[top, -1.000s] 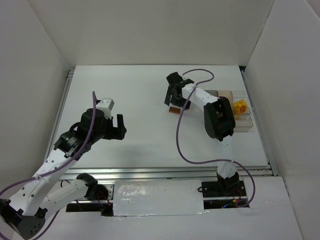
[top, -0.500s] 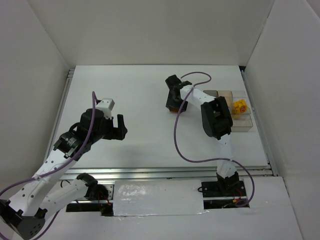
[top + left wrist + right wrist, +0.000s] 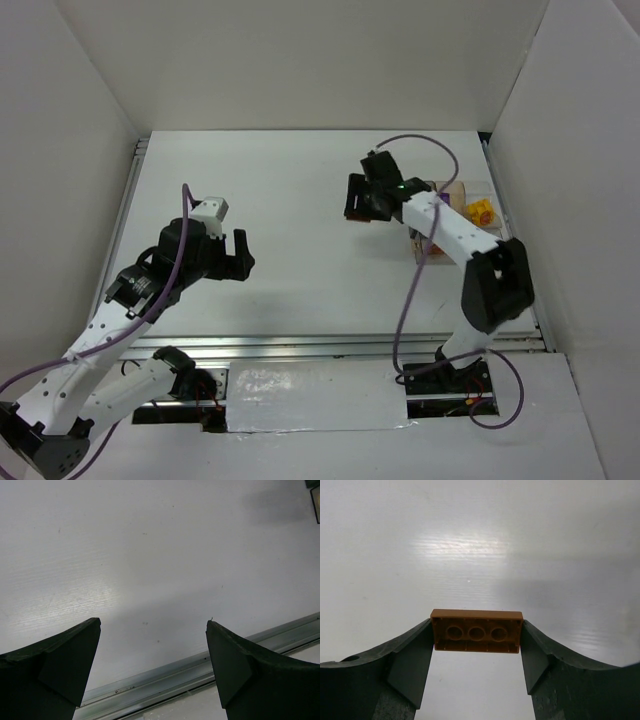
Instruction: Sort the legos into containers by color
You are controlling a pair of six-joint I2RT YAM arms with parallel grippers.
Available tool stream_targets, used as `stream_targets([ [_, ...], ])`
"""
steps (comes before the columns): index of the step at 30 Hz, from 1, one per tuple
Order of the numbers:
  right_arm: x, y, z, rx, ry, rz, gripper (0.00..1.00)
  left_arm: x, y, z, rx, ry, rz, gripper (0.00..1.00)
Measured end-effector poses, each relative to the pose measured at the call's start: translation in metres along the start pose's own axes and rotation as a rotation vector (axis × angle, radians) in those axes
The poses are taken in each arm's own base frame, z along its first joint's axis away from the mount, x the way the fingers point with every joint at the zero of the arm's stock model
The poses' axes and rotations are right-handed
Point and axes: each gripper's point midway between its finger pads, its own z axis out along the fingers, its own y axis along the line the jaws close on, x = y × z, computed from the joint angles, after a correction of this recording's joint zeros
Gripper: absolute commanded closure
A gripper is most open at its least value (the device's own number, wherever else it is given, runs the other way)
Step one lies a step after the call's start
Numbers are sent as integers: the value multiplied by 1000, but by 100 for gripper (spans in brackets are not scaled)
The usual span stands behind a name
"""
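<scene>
My right gripper swings to the right in the top view, over the tray's near section (image 3: 436, 253), next and releases, since brown-orange shows there, matching my brick (image 3: 358, 217).
My right gripper (image 3: 476, 630) is shut on a brown-orange lego brick (image 3: 476, 631). It grips the brick by its short ends, hollow underside toward the camera, above bare white table. In the top view this gripper (image 3: 358, 200) hangs left of the compartment tray (image 3: 450, 190) at the right side. Yellow bricks (image 3: 482, 212) lie in one tray compartment. The right arm hides part of the tray. My left gripper (image 3: 240, 255) is open and empty over the left half of the table; in its wrist view (image 3: 152, 625) no brick shows between the fingers.
White walls close in the table on three sides. A metal rail (image 3: 200, 665) runs along the near edge, just below my left gripper. A purple cable (image 3: 410, 300) loops from the right arm over the table.
The right gripper came down on the brown-orange brick lying on the table, closed on it and lifted it. The right arm's elbow swung out to the right. The left arm stayed put.
</scene>
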Motion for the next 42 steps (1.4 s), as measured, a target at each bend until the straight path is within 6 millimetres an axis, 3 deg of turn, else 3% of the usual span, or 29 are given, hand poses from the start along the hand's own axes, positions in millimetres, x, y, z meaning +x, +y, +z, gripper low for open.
stream_targets([
  [2,-23,1,-40,-56,-112,-36,68,0,-1,-1,4,-4,0,0],
  [4,-46,-16,-75,-68,-223,-29,68,-1,-1,-2,8,-9,0,0],
  [6,-66,-56,-94,4,-302,47,68,-1,-1,-4,12,-14,0,1],
  [8,-79,-114,-98,120,-337,182,68,-2,-1,-4,12,-14,0,0],
  [10,-73,-167,-92,228,-331,298,67,-1,-2,-4,13,-13,0,0],
  [11,-59,-193,-87,294,-310,353,67,-1,-2,-4,13,-13,1,0],
  [13,-25,-225,-77,395,-241,417,67,-1,-2,-4,15,-13,1,0],
  [16,10,-235,-68,454,-161,436,67,-1,-3,-4,21,-11,2,1],
  [25,17,-243,-53,504,-125,447,61,0,-5,-4,35,-6,13,0],
  [28,22,-246,-47,519,-101,444,53,0,-5,-4,35,-5,21,0],
  [29,22,-247,-47,521,-98,444,42,0,-5,-4,35,-6,21,0],
  [34,22,-247,-46,522,-98,446,21,1,-6,-4,41,-3,22,0],
  [42,20,-247,-48,522,-110,451,10,1,-7,-4,44,-1,24,1],
])
